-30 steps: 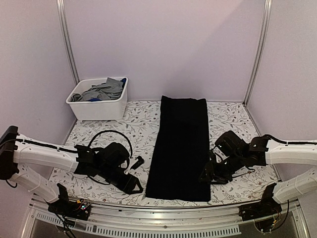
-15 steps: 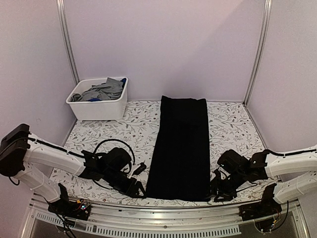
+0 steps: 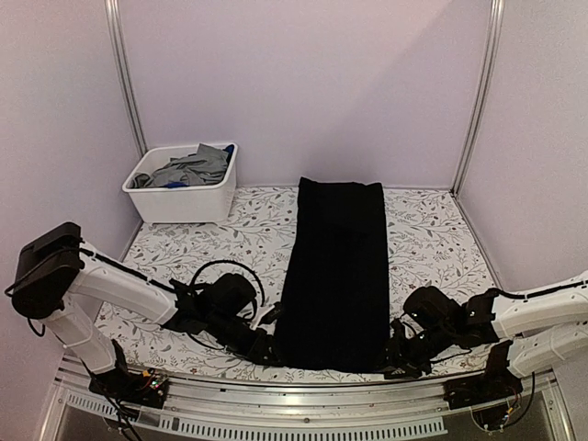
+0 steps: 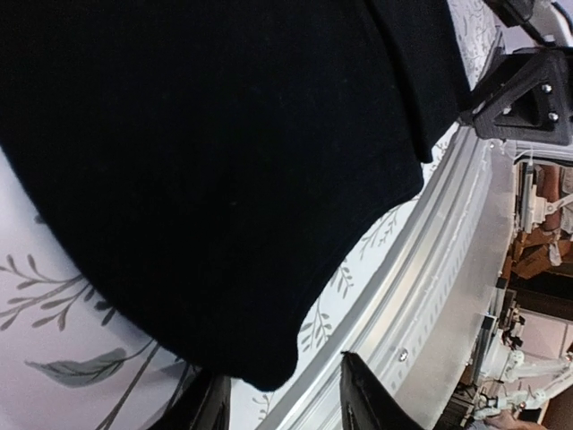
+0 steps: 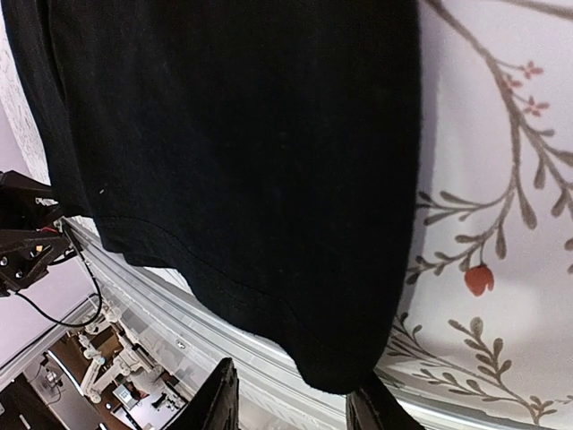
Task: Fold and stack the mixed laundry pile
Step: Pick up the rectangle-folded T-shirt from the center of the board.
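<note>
I will next ease my right gripper outward over more cloth and close, because the hem's near corner [image 3: 379, 367] [image 5: 337, 367] lies just outward of it and only the corner's tip is between my fingers.
The black T-shirt [image 3: 335, 266] lies flat on the floral table as a long narrow strip running from the back to the near edge. My left gripper [image 3: 266, 347] is at its near left corner, open, with the corner [image 4: 260, 358] between the two fingers [image 4: 358, 399]. My right gripper [image 3: 393, 360] is at the near right corner, open, with that corner [image 5: 345, 372] between its fingers [image 5: 219, 403]. The grey collared shirt [image 3: 195, 165] and a bit of the bright blue garment [image 3: 175, 185] lie in the bin. No light mark shows on the T-shirt.
The white plastic bin [image 3: 179, 204] stands at the back left. An aluminium rail [image 3: 303, 390] runs along the near table edge, just beyond the shirt corners [image 4: 448, 269]. A black cable loop [image 3: 225, 271] hangs over the left arm.
Both arms have dropped toward the near edge and moved inward. Each open gripper now straddles a near corner of the T-shirt, which has not moved.
</note>
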You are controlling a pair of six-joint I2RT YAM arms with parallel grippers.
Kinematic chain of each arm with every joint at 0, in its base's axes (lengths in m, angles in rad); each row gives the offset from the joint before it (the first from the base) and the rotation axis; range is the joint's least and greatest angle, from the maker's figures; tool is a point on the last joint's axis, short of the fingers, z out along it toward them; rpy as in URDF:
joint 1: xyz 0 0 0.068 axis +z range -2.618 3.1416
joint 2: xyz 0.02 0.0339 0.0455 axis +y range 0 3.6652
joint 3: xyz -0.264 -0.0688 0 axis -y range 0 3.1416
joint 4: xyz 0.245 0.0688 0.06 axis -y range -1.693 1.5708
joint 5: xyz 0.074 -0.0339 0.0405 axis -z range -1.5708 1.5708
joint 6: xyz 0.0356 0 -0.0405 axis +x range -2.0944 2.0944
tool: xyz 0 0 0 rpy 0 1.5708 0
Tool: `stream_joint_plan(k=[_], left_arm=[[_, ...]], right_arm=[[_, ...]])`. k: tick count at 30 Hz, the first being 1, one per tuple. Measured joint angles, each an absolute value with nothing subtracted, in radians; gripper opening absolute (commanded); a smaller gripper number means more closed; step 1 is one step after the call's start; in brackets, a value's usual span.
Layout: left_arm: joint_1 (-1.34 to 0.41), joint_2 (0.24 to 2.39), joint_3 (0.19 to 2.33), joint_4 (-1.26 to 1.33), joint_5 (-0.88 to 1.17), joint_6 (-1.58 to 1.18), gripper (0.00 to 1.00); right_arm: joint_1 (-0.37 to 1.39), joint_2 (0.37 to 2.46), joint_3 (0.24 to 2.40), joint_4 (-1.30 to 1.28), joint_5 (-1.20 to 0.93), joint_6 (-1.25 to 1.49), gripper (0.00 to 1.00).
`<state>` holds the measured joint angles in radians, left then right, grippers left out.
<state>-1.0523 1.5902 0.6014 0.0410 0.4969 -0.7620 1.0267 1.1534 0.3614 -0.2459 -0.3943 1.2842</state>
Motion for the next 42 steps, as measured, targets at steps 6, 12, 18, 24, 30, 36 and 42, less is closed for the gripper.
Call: stream_joint_plan(k=[6,12,18,24,30,36,42], left_arm=[[-1.052,1.627,0.624,0.059,0.516,-0.760,0.40],[-1.046,1.615,0.627,0.030,0.514,-0.757,0.43],[-0.999,1.533,0.596,-0.060,0.488,-0.758,0.44],[-0.943,1.495,0.570,-0.083,0.487,-0.771,0.44],[-0.940,1.540,0.574,-0.045,0.524,-0.776,0.39],[-0.939,1.584,0.583,0.010,0.569,-0.776,0.38],[-0.939,1.645,0.604,0.070,0.613,-0.785,0.16]], right_arm=[[1.028,1.151,0.364,-0.253,-0.389,1.298,0.52],[1.028,1.074,0.399,-0.443,-0.305,1.301,0.51],[1.027,1.041,0.401,-0.525,-0.250,1.316,0.48],[1.027,1.150,0.448,-0.468,-0.243,1.316,0.40],[1.027,1.220,0.462,-0.382,-0.250,1.299,0.24],[1.027,1.260,0.466,-0.332,-0.262,1.287,0.13],[1.027,1.279,0.467,-0.316,-0.266,1.272,0.00]])
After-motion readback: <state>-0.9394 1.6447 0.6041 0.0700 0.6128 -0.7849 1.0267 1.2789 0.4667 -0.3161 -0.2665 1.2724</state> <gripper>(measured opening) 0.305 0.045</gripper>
